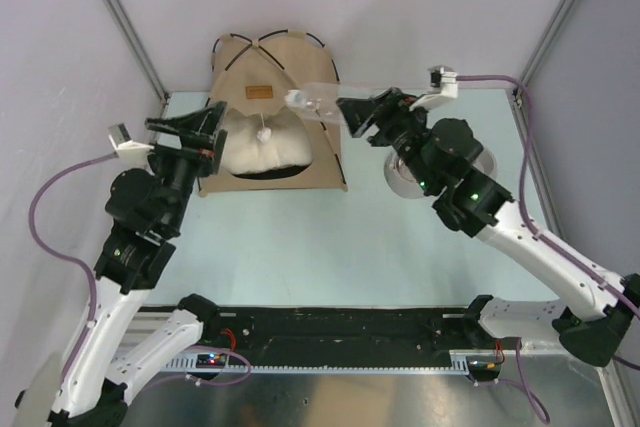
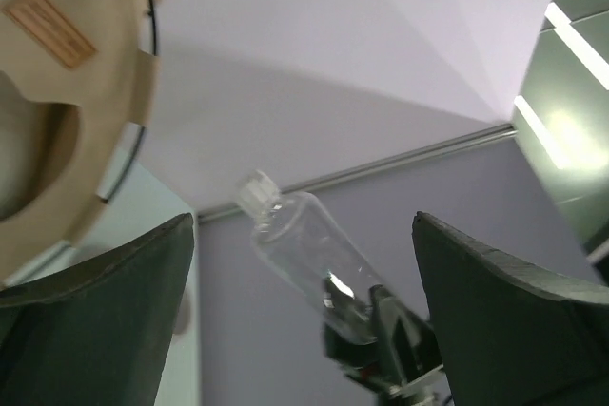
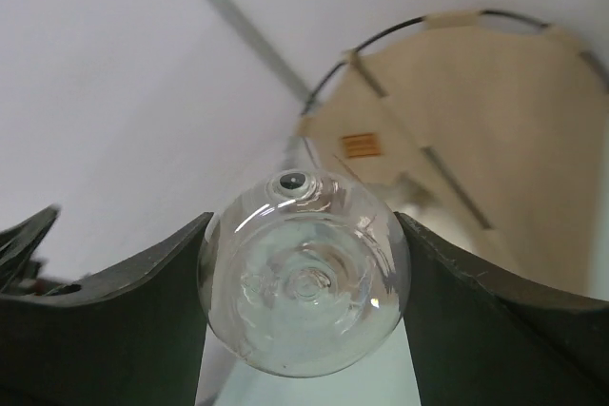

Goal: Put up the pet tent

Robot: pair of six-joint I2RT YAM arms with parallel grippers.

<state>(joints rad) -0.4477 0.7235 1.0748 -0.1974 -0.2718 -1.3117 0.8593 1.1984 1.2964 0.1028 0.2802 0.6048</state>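
Observation:
The bottle point(image 1: 318, 98) lies level, so it swings away from the tent in my right gripper next. It turns cap down, lowers beside the shiny metal bowl point(image 1: 403, 176) and gets released.
The pet tent point(image 1: 270, 72) stands upright at the back of the table, tan with black poles, a brown label point(image 1: 262, 90) and a white pom-pom point(image 1: 264, 133) in its doorway. A fluffy cream pillow point(image 1: 245, 150) lies inside. My right gripper point(image 1: 352, 113) is shut on the base of a clear plastic bottle point(image 1: 318, 98), held level with its cap over the tent's right front. In the right wrist view the bottle point(image 3: 304, 278) sits between both fingers point(image 3: 124, 320), the tent point(image 3: 495, 121) behind. My left gripper point(image 1: 218, 129) hangs open at the tent's left side, nothing in it point(image 2: 304, 320).
A shiny metal bowl point(image 1: 402, 175) sits on the table right of the tent, under my right arm. Enclosure walls and metal corner posts point(image 1: 125, 22) close in the back and sides. A black rail point(image 1: 340, 327) runs along the near edge.

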